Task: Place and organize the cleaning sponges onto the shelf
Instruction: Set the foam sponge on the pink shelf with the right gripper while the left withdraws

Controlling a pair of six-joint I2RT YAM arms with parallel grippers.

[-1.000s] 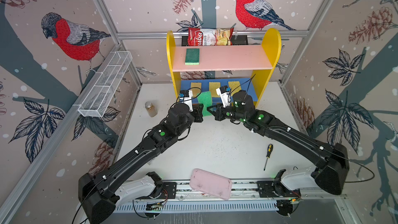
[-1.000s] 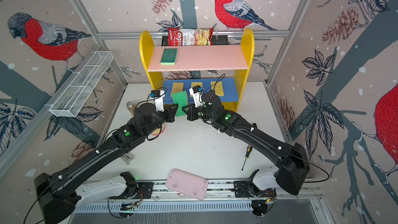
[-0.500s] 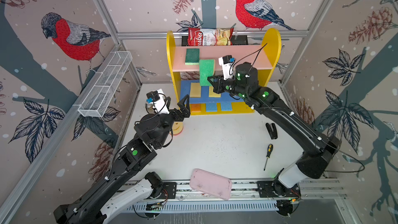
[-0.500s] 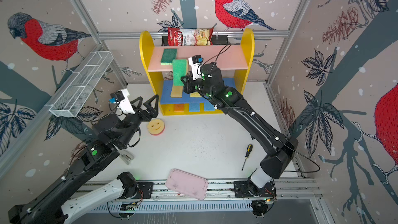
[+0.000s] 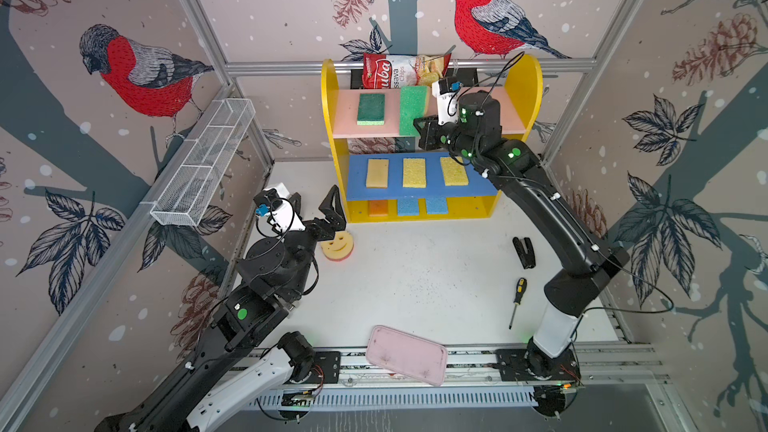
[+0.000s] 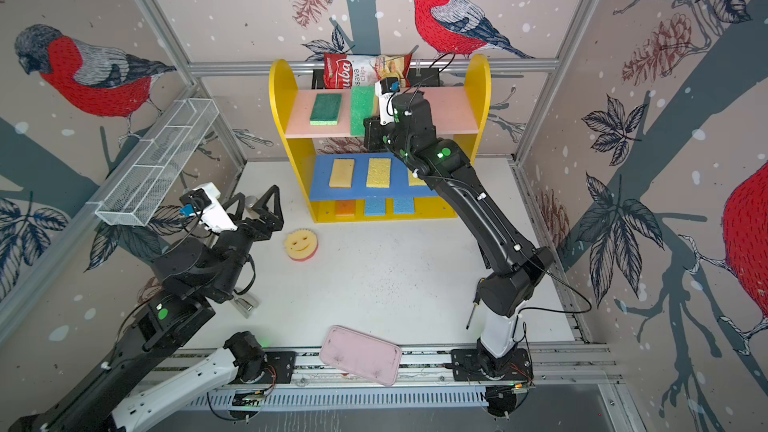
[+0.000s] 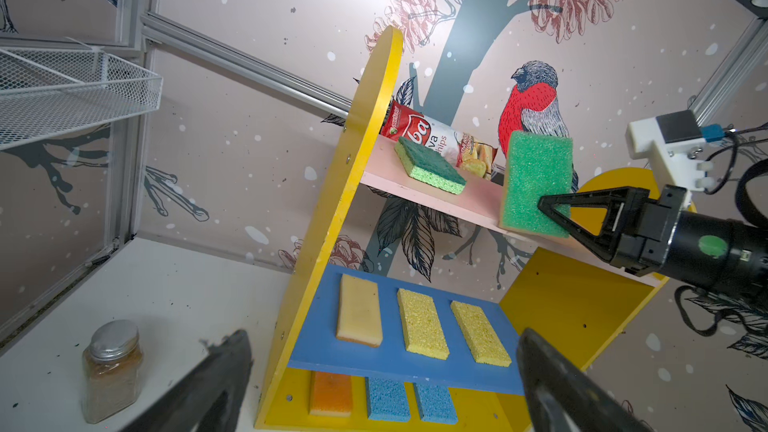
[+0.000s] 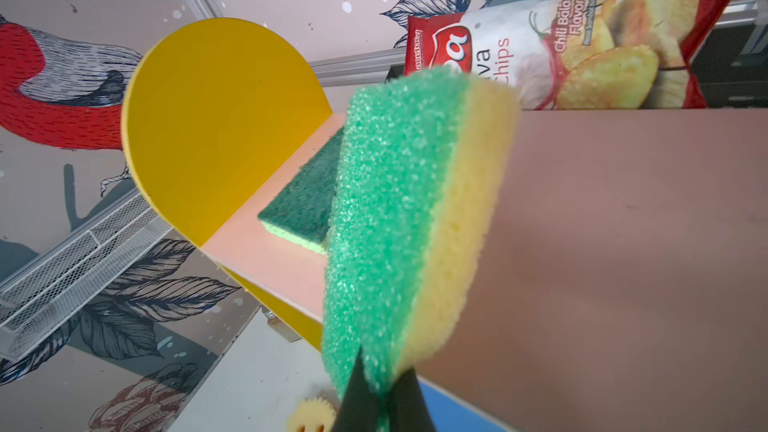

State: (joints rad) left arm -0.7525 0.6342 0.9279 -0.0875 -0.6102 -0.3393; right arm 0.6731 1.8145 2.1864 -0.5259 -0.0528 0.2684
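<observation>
The bare pink board (image 5: 393,113) beside the dark green sponge lies outward, so I should move my right gripper out over it next and release the green-and-yellow sponge.
The shelf (image 5: 330,126) has yellow sides, a pink upper board, a blue middle board and a yellow base. My right gripper (image 5: 417,128) is shut on the lower end of a green-and-yellow sponge (image 5: 412,108), holding it on edge over the pink board (image 8: 623,243), beside a dark green sponge (image 5: 371,109) lying flat there. Three tan and yellow sponges (image 7: 422,322) lie on the blue board. An orange sponge (image 7: 331,392) and two blue ones lie on the base. A round smiley sponge (image 5: 337,245) rests on the table. My left gripper (image 5: 316,203) stands open and empty just left of it.
A chips bag (image 5: 399,72) stands behind the shelf's top. A white wire rack (image 5: 203,168) hangs on the left wall. A spice jar (image 7: 112,367) stands left of the shelf. A pink tray (image 5: 406,354), a screwdriver (image 5: 516,299) and a black stapler (image 5: 524,252) lie nearer the front.
Both grippers met at the green sponge low in front of the shelf. The left gripper opened and drew back left. The right gripper lifted the sponge up to the pink board.
</observation>
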